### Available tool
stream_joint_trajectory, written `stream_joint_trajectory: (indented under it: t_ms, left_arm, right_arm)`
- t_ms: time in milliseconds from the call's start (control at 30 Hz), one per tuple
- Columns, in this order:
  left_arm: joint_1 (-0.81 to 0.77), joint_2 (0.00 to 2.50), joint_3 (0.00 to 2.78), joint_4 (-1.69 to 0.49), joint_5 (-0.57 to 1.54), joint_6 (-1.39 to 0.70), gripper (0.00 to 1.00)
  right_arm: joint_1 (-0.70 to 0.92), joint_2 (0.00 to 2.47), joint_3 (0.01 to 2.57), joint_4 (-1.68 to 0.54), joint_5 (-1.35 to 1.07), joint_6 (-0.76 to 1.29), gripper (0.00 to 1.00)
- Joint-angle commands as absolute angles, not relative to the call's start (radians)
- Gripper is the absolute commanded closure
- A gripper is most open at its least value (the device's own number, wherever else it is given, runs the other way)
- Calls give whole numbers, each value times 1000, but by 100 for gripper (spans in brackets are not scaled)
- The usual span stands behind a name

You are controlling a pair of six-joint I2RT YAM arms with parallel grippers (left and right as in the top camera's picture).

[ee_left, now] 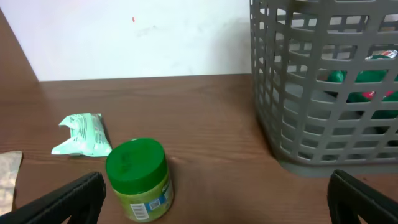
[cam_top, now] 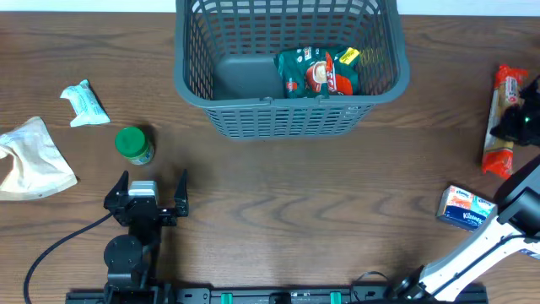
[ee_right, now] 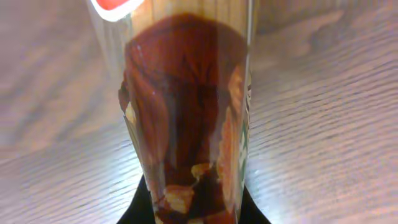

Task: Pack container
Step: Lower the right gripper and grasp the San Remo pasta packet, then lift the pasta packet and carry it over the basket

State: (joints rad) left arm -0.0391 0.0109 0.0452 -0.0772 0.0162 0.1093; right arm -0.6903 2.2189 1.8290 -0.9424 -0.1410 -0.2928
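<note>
I need to raise my right gripper next, carry the packet over the container and lower it along the container's near side [cam_top: 260,96] to let it go, because the green snack bag [cam_top: 319,73] leaves part of the container's bottom bare.
The grey slotted container [cam_top: 291,118] stands at the far middle of the table, with a green snack bag [cam_top: 319,73] inside; its wall shows in the left wrist view [ee_left: 311,106]. My left gripper [cam_top: 148,196] [ee_left: 214,205] is open and empty, just short of a green-lidded jar [cam_top: 133,143] [ee_left: 138,180] that stands upright by its left finger. My right gripper [cam_top: 516,122] [ee_right: 193,208] is at the far right, closed round a long clear red-and-orange packet [cam_top: 501,120] [ee_right: 186,93] that is held up off the table. The black fingers hug both sides of the packet.
A pale green wipes packet [cam_top: 84,103] [ee_left: 84,134] and a crumpled beige bag [cam_top: 29,156] lie at the left. A blue tissue pack [cam_top: 464,207] lies at the right, by the right arm. A cable runs along the front left.
</note>
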Motion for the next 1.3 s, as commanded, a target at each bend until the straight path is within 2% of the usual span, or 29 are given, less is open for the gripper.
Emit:
stream_joint_trajectory:
  t_ms: [0, 367, 700, 1067, 1267]
  left_arm:
    - [-37, 4, 15, -92, 8, 120, 1]
    - [-37, 4, 15, -92, 8, 120, 1]
    - [-37, 4, 15, -92, 8, 120, 1]
    - [-37, 4, 15, -92, 8, 120, 1]
    - [-37, 4, 15, -92, 8, 120, 2]
  right_arm:
    - [-656, 2044, 1851, -935, -184, -240, 99]
    - [-531, 1719, 1851, -978, -217, -167, 99]
    - [-269, 1433, 1888, -986, -217, -150, 99]
    - [74, 1473, 2092, -1033, -113, -155, 99]
    - [247, 1591, 2102, -1027, -113, -252, 99]
